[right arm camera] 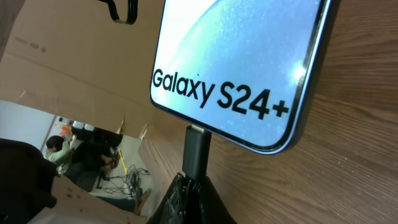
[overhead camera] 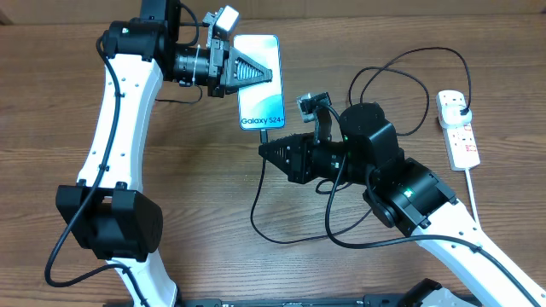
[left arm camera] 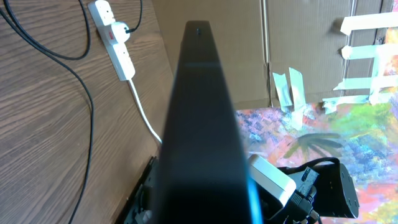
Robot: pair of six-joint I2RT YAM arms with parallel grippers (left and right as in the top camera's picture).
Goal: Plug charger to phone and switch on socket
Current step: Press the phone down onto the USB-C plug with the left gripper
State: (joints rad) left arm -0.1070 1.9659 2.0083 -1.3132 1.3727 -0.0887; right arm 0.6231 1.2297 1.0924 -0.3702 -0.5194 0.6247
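Note:
The connector (right arm camera: 196,149) meets the phone's bottom edge, so my left gripper will lower the phone to the left in the overhead view onto bare tabletop, then release it.
The phone (overhead camera: 258,109) has a cyan screen reading "Galaxy S24+" and is held up above the table's upper middle. My left gripper (overhead camera: 266,75) is shut on its upper half, one finger lying across the screen. In the right wrist view the phone (right arm camera: 249,56) fills the top. The charger's black connector (right arm camera: 196,149) stands up against its bottom edge, its tip meeting the frame. How deep it sits cannot be told. My right gripper (right arm camera: 194,186) is shut on that connector, just below the phone (overhead camera: 263,147). The charger cable (overhead camera: 256,217) loops across to the white socket (overhead camera: 458,128).
The charger's white plug (overhead camera: 461,107) sits in the socket's upper outlet. The socket's thick white cord (overhead camera: 474,192) runs down the right side. In the left wrist view the socket (left arm camera: 115,38) lies top left and cardboard walls (left arm camera: 298,50) stand beyond the table edge.

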